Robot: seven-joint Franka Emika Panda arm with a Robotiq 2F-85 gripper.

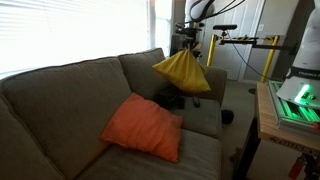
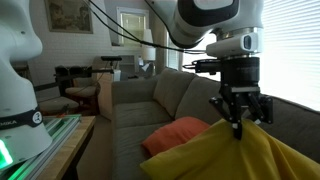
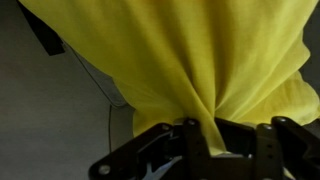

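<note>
The cloth still hangs above the seat, so my gripper should carry it toward the couch [image 1: 70,90] back's end beside the windows and let go of it there.
A yellow cloth [image 1: 183,72] hangs in the air above the grey couch [image 1: 70,90], bunched at its top where my gripper [image 1: 190,47] is shut on it. In an exterior view the gripper [image 2: 239,127] pinches the cloth [image 2: 235,158], which drapes down and fills the lower right. In the wrist view the cloth [image 3: 190,50] spreads over most of the picture and narrows into a fold caught between the dark fingers [image 3: 190,145]. An orange cushion [image 1: 143,127] lies on the couch seat below and beside the cloth.
A dark object [image 1: 168,99] lies on the couch seat behind the cushion. A wooden table [image 1: 272,120] with a green-lit device stands beside the couch. Bright windows [image 1: 70,30] run behind the couch back. A yellow-framed stand [image 1: 245,42] is at the rear.
</note>
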